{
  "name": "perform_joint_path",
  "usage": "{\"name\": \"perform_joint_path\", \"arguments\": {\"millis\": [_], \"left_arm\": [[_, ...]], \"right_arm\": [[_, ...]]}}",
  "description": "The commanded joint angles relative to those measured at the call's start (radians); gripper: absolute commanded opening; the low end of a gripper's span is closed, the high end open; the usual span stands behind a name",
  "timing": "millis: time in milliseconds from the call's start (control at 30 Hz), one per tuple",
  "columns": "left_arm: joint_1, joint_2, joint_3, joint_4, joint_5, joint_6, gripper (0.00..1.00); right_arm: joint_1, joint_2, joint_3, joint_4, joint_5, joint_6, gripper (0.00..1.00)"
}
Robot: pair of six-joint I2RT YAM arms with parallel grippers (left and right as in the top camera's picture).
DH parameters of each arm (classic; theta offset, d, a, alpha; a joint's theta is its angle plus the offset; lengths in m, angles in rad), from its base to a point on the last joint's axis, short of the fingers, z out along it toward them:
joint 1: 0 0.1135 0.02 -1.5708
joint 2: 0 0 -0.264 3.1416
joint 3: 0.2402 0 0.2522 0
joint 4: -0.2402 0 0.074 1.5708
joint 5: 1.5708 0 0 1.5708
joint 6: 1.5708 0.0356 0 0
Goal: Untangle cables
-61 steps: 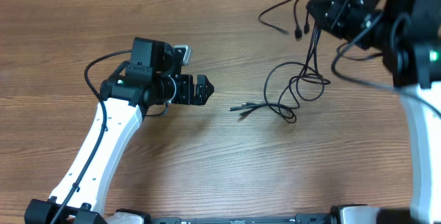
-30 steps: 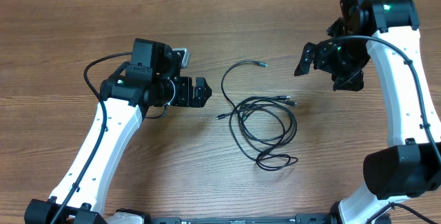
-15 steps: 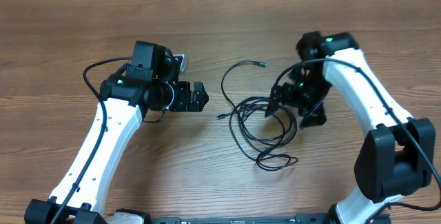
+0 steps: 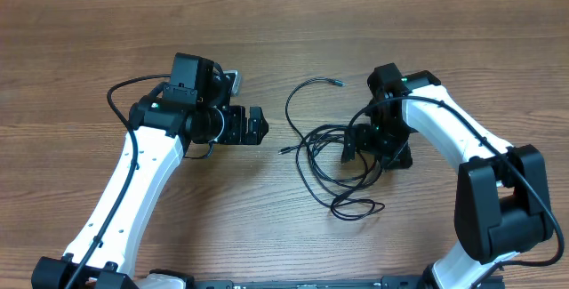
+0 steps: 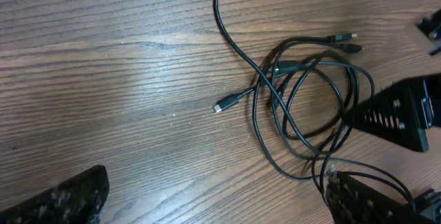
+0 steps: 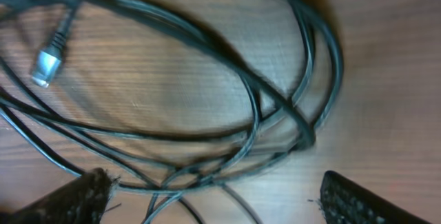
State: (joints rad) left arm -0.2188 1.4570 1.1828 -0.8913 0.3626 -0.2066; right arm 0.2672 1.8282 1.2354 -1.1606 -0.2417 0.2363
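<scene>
The black cable's diagonal strand is below my right gripper and to its right in the wrist view, so I should ease down and sideways onto it.
The cables (image 4: pixel 331 131) are thin black cords lying in a tangled loop on the wooden table between the arms, with one loose end curving up to a small plug (image 4: pixel 338 83). My right gripper (image 4: pixel 360 147) is low over the tangle's right side. In the right wrist view its jaws are open, and several strands (image 6: pixel 248 124) run between the fingers (image 6: pixel 76 196), with a silver plug (image 6: pixel 47 65) to the left. My left gripper (image 4: pixel 258 124) stands open just left of the tangle. The left wrist view shows the loops (image 5: pixel 275 65) ahead and nothing between its fingers (image 5: pixel 62 196).
The wooden table (image 4: pixel 267 22) stretches around the tangle. A thicker black wire (image 4: pixel 120 93) loops beside the left arm. The right arm's gripper body (image 5: pixel 400 114) shows at the right edge of the left wrist view.
The right arm has swung from the back right down onto the right side of the tangle. The cables lie where they did a second ago. The left arm has hardly moved.
</scene>
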Motion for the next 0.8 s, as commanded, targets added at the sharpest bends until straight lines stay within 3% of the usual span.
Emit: {"name": "perform_joint_path", "arguments": {"millis": [0, 133, 333, 467, 533, 567, 600, 633, 767], "left_arm": [[-0.005, -0.006, 0.017, 0.001, -0.004, 0.001, 1.00], [-0.005, -0.006, 0.017, 0.002, -0.004, 0.001, 1.00], [-0.004, -0.006, 0.017, 0.002, -0.004, 0.001, 1.00], [-0.004, -0.006, 0.017, 0.002, -0.004, 0.001, 1.00], [-0.005, -0.006, 0.017, 0.002, -0.004, 0.001, 1.00], [-0.004, -0.006, 0.017, 0.002, -0.004, 0.001, 1.00], [-0.004, -0.006, 0.017, 0.002, -0.004, 0.001, 1.00], [-0.004, -0.006, 0.017, 0.002, -0.004, 0.001, 1.00], [-0.004, -0.006, 0.017, 0.002, -0.004, 0.001, 1.00]], "right_arm": [[-0.005, -0.008, 0.000, 0.061, 0.024, -0.137, 0.87], [-0.007, -0.008, 0.000, 0.117, 0.028, -0.160, 0.71], [-0.007, -0.008, -0.026, 0.140, 0.100, -0.187, 0.70], [-0.010, -0.008, -0.064, 0.147, 0.119, -0.194, 0.60], [-0.011, -0.008, -0.085, 0.169, 0.116, -0.193, 0.49], [-0.011, -0.008, -0.103, 0.186, 0.102, -0.193, 0.36], [-0.010, -0.008, -0.115, 0.196, 0.079, -0.193, 0.13], [-0.010, -0.008, -0.117, 0.194, 0.071, -0.193, 0.04], [-0.011, -0.008, -0.108, 0.156, 0.061, -0.188, 0.04]]}}
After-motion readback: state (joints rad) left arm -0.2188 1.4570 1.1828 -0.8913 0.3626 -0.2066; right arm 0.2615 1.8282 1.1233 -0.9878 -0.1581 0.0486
